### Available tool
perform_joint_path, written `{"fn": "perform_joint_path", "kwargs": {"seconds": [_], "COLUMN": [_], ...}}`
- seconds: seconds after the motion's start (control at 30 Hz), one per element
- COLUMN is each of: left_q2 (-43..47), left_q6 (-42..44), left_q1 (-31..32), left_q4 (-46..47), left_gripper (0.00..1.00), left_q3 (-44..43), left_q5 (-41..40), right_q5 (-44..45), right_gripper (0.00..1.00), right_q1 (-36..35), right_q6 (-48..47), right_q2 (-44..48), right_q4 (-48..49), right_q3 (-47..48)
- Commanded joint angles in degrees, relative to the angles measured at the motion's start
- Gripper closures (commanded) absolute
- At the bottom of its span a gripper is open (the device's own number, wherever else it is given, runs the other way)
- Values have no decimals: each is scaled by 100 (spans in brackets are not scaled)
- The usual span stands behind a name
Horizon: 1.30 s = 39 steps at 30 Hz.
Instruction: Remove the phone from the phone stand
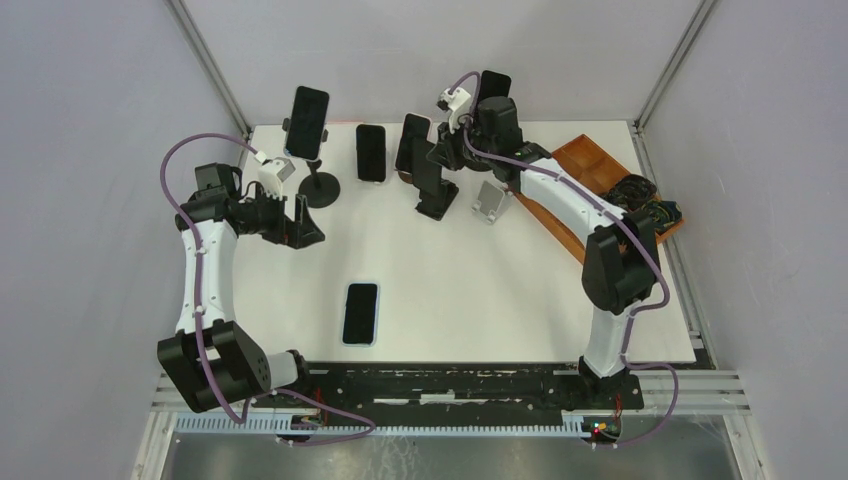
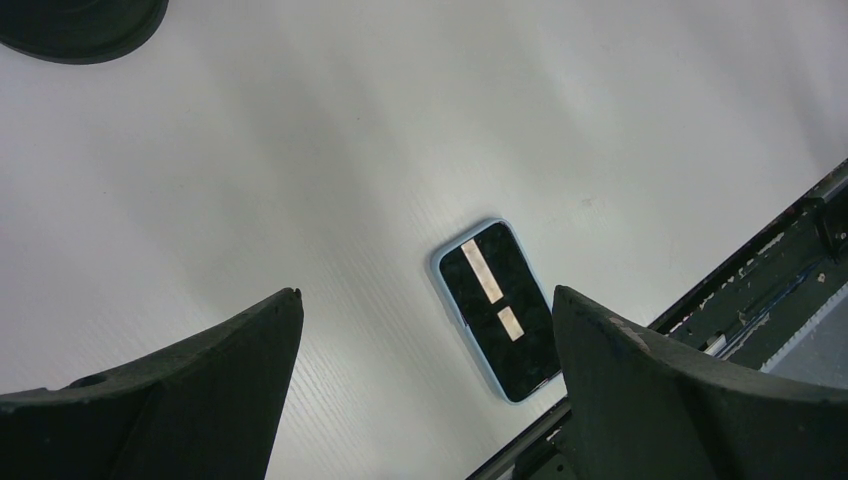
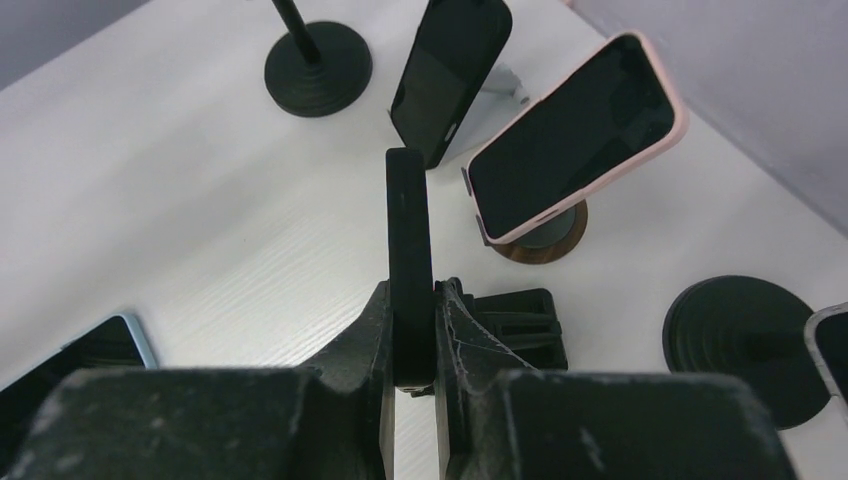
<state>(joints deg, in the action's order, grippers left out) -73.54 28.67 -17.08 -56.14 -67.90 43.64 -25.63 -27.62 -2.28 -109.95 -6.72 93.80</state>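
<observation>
The robot will move its right gripper back and down next and tilt the black phone flat to release it, because bare tabletop [image 1: 402, 317] beside the blue-cased phone lies back and below the gripper's fingers.
My right gripper [image 3: 412, 288] is shut on a black phone [image 3: 408, 220], seen edge-on and upright between the jaws. The black phone stand [image 3: 515, 325] sits on the white table directly under and just right of the jaws. Whether the phone still rests in the stand I cannot tell. In the top view this gripper [image 1: 443, 160] is at the back middle, above the stand [image 1: 437, 205]. My left gripper [image 2: 426, 291] is open and holds nothing, hovering at the left side of the table [image 1: 305, 225].
A pink-cased phone [image 3: 570, 135] leans on a round wooden stand. Another dark phone [image 3: 450, 70] leans on a pale stand. A pole stand [image 1: 318, 190] carries a phone [image 1: 308, 122]. A blue-cased phone [image 2: 497, 308] lies flat near the front. An orange tray [image 1: 590, 170] is at the right.
</observation>
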Motion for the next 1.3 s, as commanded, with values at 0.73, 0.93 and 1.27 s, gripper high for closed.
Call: {"fn": "perform_joint_path", "kwargs": {"seconds": [0.73,0.93,1.27], "left_q2": [94,173,260], "left_q6": [-34,-33,-36], "left_q1": [-15,-21,-16], "left_q4": [61,65,62], "left_gripper": [0,0,0], "left_q3": [-95,-26,-39], "left_q5": [35,44,-54], "right_q5": [-1796,-2533,-2535], "right_gripper": [100,100,100], "right_q1": [-1290,-1360,-1575], "right_q6": [2772,3995,4516], "right_q2": [2827,2417,1056], "right_q4": [1212,2330,3042], "right_q3": [-4016,-4682,-4376]}}
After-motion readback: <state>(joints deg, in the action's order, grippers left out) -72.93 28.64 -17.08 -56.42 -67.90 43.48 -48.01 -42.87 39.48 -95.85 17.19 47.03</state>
